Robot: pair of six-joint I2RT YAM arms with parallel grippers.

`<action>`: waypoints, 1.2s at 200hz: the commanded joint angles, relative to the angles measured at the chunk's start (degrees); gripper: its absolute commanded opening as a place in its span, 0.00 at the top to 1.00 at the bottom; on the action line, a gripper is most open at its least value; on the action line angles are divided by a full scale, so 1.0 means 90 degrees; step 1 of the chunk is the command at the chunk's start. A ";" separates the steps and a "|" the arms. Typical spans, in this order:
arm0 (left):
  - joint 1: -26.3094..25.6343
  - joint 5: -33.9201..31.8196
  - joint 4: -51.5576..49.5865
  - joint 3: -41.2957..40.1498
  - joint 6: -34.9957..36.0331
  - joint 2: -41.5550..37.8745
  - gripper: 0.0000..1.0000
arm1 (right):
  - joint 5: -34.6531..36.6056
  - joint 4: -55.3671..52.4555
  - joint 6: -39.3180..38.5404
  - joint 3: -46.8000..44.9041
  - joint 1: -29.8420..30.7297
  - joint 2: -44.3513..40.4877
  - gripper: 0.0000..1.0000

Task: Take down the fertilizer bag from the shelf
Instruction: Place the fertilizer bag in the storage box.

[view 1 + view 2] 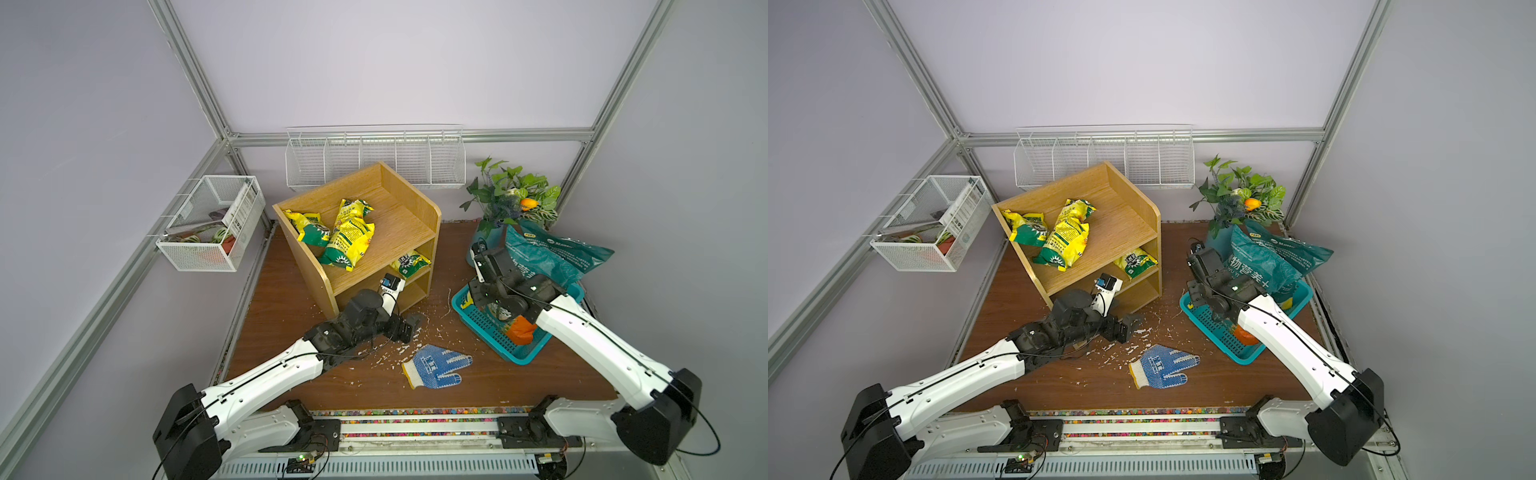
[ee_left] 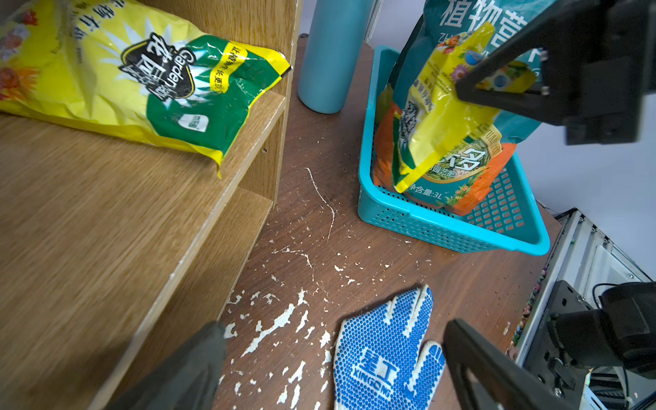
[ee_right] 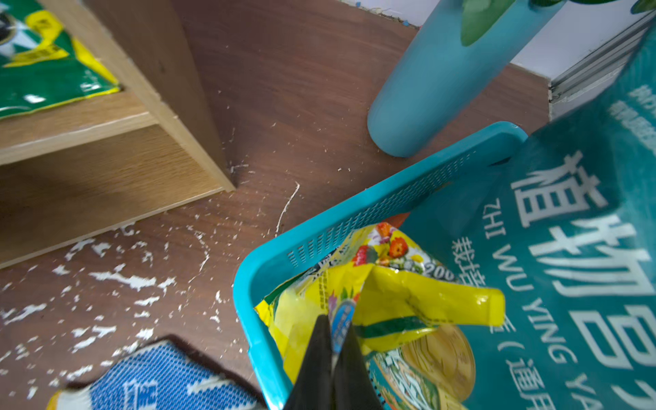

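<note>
The right gripper should next move down toward the teal basket's corner by the shelf and release the fertilizer bag there, as the bag still hangs partly above the basket's rim.
The oak shelf (image 1: 399,224) stands at the back of the table. Three yellow fertilizer bags (image 1: 347,237) lie on its top tier, and one more (image 2: 142,78) lies on the middle tier. My right gripper (image 3: 335,319) is shut on the edge of another yellow fertilizer bag (image 3: 408,301). That bag hangs over the teal basket (image 1: 482,332), partly inside it. My left gripper (image 1: 409,328) is open and holds nothing. It sits low over the table by the shelf's front corner, with the blue glove (image 2: 383,348) lying on the table beyond its fingers.
The teal basket also holds a large teal soil bag (image 1: 552,253) with an orange lower part (image 1: 521,330). A blue vase with a plant (image 1: 511,195) stands behind it. White wire baskets (image 1: 374,162) hang on the back wall, and a mesh one (image 1: 212,224) on the left. White flakes litter the table.
</note>
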 commanded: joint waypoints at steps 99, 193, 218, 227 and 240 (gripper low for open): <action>-0.0026 -0.0080 -0.0027 -0.0022 -0.0027 -0.0200 0.00 | -0.0486 0.0509 0.0503 -0.0606 -0.0139 0.1711 1.00; -0.0026 -0.0202 -0.0126 -0.0011 -0.0008 -0.0403 0.00 | -0.0954 0.0239 0.0387 0.0638 -0.0170 0.0330 0.41; -0.0026 -0.0192 -0.0141 -0.0070 -0.0026 -0.0440 0.00 | -0.1332 0.0150 0.0400 0.1290 -0.0159 -0.0154 0.37; -0.0026 -0.0182 -0.0160 -0.0097 -0.0027 -0.0449 0.00 | -0.1517 0.0033 0.0442 0.1568 -0.0150 -0.0235 0.37; -0.0026 -0.0182 -0.0186 -0.0138 -0.0037 -0.0475 0.00 | -0.1860 -0.0040 0.0503 0.2010 -0.0055 -0.0281 0.37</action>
